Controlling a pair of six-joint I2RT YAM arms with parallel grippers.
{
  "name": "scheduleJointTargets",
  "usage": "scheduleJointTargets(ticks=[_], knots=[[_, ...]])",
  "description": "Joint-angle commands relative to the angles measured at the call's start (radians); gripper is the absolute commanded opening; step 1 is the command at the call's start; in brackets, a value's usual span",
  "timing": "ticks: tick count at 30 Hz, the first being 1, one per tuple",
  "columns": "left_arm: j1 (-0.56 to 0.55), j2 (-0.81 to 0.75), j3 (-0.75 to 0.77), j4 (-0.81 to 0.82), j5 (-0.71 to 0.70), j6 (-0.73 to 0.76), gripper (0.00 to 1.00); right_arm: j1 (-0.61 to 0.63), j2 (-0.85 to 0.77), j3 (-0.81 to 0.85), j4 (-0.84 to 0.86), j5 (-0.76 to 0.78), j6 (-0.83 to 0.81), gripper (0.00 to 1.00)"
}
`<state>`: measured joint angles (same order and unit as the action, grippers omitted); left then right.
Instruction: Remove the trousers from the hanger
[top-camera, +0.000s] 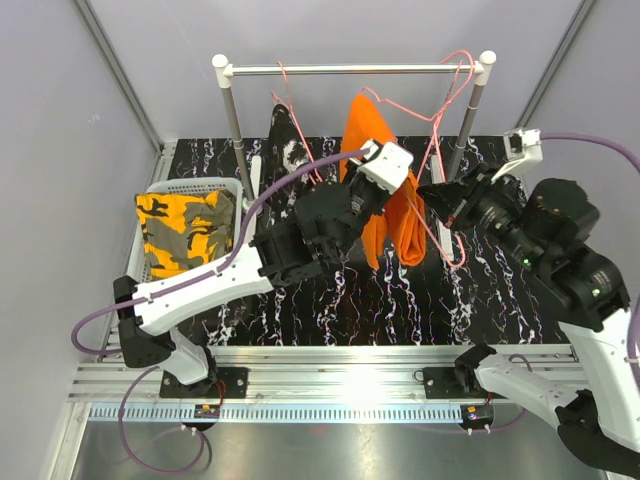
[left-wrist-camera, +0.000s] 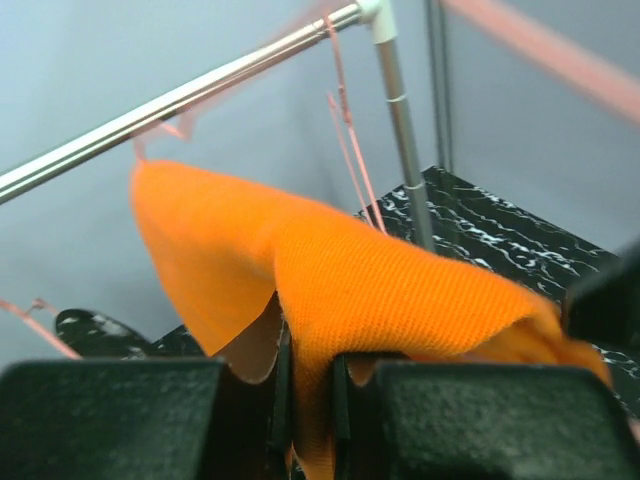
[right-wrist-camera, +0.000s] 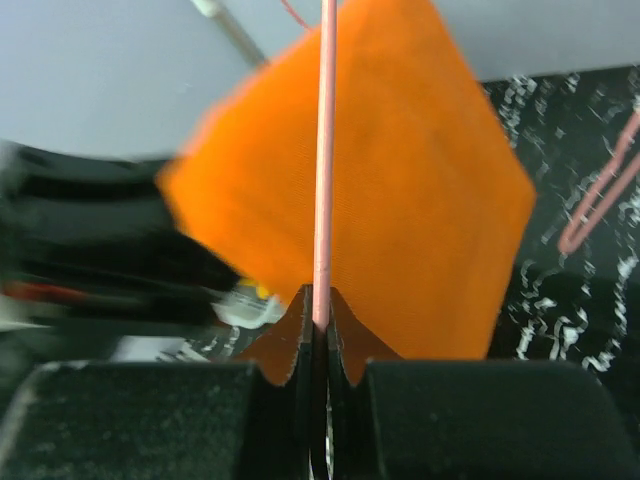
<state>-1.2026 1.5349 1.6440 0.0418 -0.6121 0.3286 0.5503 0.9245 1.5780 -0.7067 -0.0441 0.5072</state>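
Note:
My left gripper will next lift the orange trousers over the basket to the left in the top view. Then it will lower and release them.
The plain orange trousers (top-camera: 385, 185) hang folded over a pink wire hanger (top-camera: 436, 120) under the silver rail (top-camera: 350, 70). My left gripper (top-camera: 352, 212) is shut on a fold of the orange cloth (left-wrist-camera: 330, 290), which drapes over its fingers. My right gripper (top-camera: 447, 205) is shut on the pink hanger wire (right-wrist-camera: 323, 180), with the orange trousers (right-wrist-camera: 400, 190) just behind it. The black trousers with white splashes (top-camera: 288, 140) hang on another pink hanger at the left of the rail. The camouflage trousers (top-camera: 185, 230) lie folded in a basket.
A white basket (top-camera: 190, 186) stands at the left edge of the black marbled table (top-camera: 400, 300). The rail stands on two grey posts (top-camera: 232, 110) with white caps. Grey walls close in the back and sides.

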Motion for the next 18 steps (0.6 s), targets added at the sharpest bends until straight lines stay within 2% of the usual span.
scheduleJointTargets(ticks=[1,11,14,18], knots=[[0.009,-0.105,0.164,0.149,-0.075,0.001,0.00,0.003,-0.029,-0.109,0.064,0.104,-0.052,0.00],[0.009,-0.105,0.385,0.082,-0.144,0.098,0.00,0.003,-0.122,-0.323,0.084,0.082,-0.025,0.00],[0.011,-0.099,0.468,0.061,-0.198,0.161,0.00,0.002,-0.141,-0.358,0.082,0.081,-0.047,0.00],[0.017,-0.094,0.536,0.073,-0.302,0.332,0.00,0.003,-0.148,-0.377,0.082,0.079,-0.067,0.00]])
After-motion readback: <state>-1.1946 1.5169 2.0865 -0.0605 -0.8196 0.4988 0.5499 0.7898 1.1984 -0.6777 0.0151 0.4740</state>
